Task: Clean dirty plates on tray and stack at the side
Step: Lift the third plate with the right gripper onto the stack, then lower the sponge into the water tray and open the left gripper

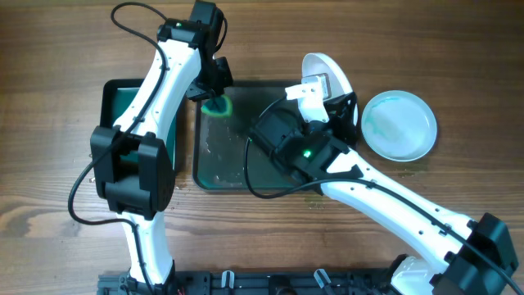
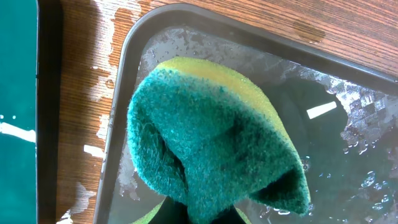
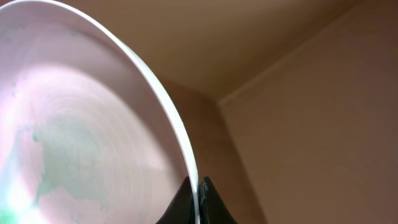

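Observation:
The second white plate lies flat beside the tray, so my right gripper will carry the tilted one over it, level it, lower and release.
My right gripper is shut on the rim of a white plate and holds it tilted on edge above the far right corner of the dark grey tray. In the right wrist view the plate shows faint teal-green smears, and the jaws pinch its rim. A second white plate, with teal smears, lies flat on the table to the right of the tray. My left gripper is shut on a green and yellow sponge over the tray's far left corner. The sponge hangs just above the wet tray floor. A third plate is not in view.
A smaller black tray with a green inside stands left of the grey tray, and its edge shows in the left wrist view. Water drops lie on the wood between the two trays. The grey tray holds water and no plates.

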You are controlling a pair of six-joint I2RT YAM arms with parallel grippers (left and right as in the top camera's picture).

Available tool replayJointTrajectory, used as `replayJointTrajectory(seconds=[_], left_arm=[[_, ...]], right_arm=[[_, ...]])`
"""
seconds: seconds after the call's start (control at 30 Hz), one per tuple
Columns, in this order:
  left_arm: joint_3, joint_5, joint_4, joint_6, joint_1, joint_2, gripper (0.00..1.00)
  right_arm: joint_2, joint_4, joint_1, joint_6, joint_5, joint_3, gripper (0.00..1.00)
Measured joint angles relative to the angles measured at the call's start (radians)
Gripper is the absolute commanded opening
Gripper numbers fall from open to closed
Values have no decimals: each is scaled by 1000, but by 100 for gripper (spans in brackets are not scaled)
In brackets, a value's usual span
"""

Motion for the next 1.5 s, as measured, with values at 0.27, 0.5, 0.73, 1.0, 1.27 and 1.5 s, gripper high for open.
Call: replayJointTrajectory(seconds=[0.27, 0.5, 0.73, 1.0, 1.27, 1.5], left_arm=[[0, 1, 0, 0, 0, 0, 4], [0, 3, 0, 0, 0, 0, 4], [0, 3, 0, 0, 0, 0, 4], [0, 3, 0, 0, 0, 0, 4], [0, -13, -95, 109, 77, -98, 4], [-25, -108, -190, 234, 278, -220, 4]], right_arm=[[-2, 76, -293, -20, -838, 0, 4], [-2, 71, -832, -67, -1405, 0, 4], [-2, 98, -1175, -87, -1456, -97, 4], [-2, 286, -1238, -93, -1432, -294, 51], [-2, 151, -1234, -142, -1524, -232, 70], [-6, 94, -1132, -210, -1603, -103, 73]])
